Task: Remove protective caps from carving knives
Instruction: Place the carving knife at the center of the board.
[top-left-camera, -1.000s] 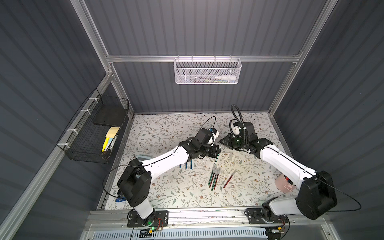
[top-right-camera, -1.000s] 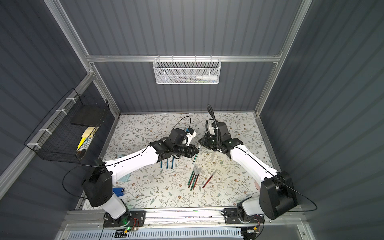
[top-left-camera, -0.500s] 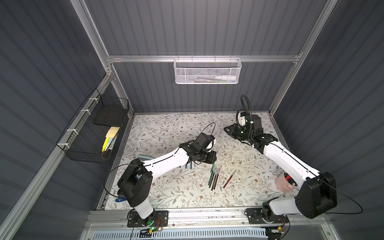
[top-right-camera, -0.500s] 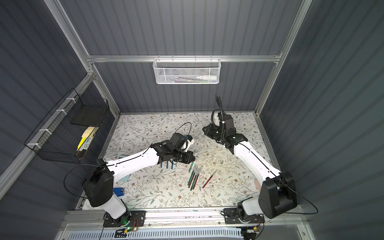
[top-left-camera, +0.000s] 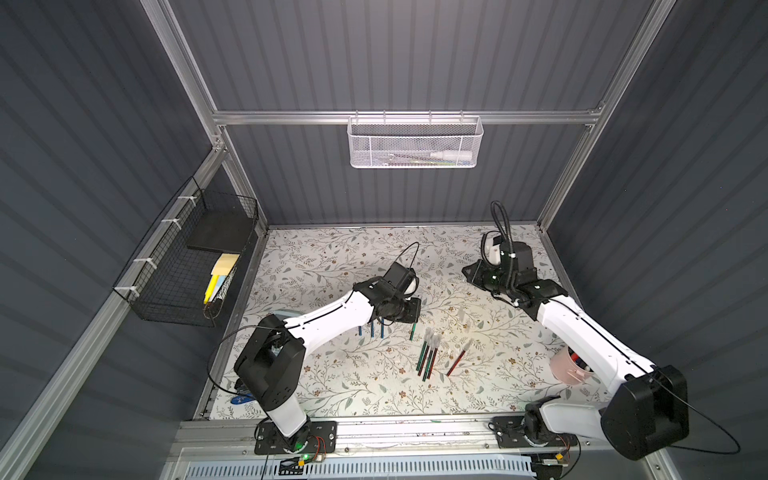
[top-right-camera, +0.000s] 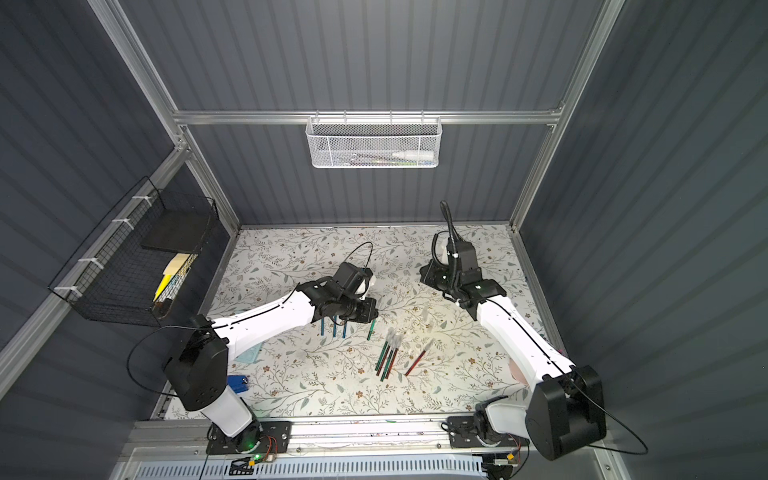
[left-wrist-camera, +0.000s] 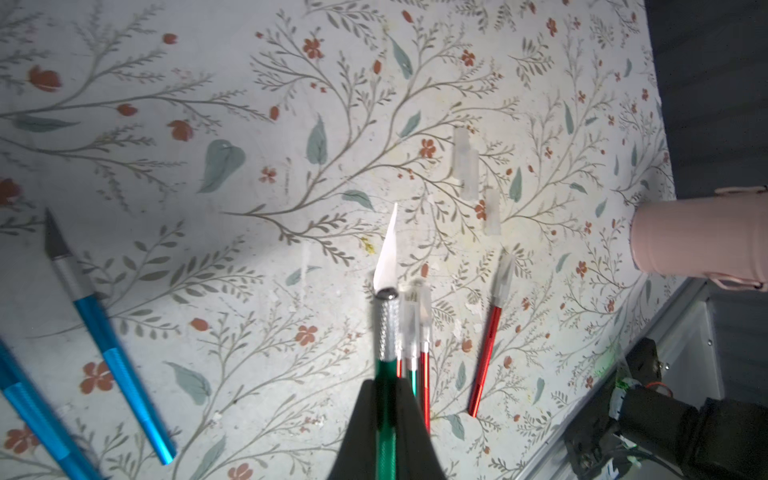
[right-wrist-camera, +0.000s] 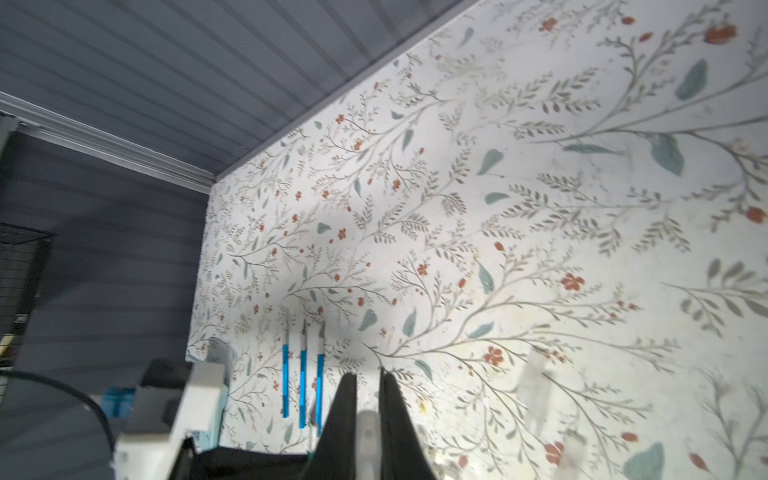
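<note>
I will next move my left gripper down toward the bare mat (left-wrist-camera: 196, 320) beside the nearest blue knife and let go of the green carving knife, because uncapped knives are already there.
In the left wrist view my left gripper (left-wrist-camera: 385, 384) is shut on a green carving knife (left-wrist-camera: 388, 324) whose bare silver blade points away. Both top views show that knife (top-left-camera: 412, 332) (top-right-camera: 371, 330) slanting down from the gripper over the mat. My right gripper (right-wrist-camera: 368, 380) is shut on a whitish protective cap (right-wrist-camera: 368, 432), held above the right half of the mat (top-left-camera: 467, 272). Three uncapped blue knives (top-left-camera: 372, 330) (right-wrist-camera: 302, 386) lie side by side under the left arm. Several capped knives (top-left-camera: 428, 359) and a capped red one (left-wrist-camera: 486, 353) lie mid-mat. Loose caps (left-wrist-camera: 467, 162) lie beyond them.
A pink cup (top-left-camera: 567, 368) (left-wrist-camera: 698, 239) stands at the mat's right edge under the right arm. A white mesh basket (top-left-camera: 415, 141) hangs on the back wall and a black wire basket (top-left-camera: 195, 257) on the left wall. A blue object (top-left-camera: 241, 399) lies at the front left corner.
The two grippers were together at mid-table; the right one has pulled away a little to the right with the cap. The left one has dropped toward the mat with the green knife.
</note>
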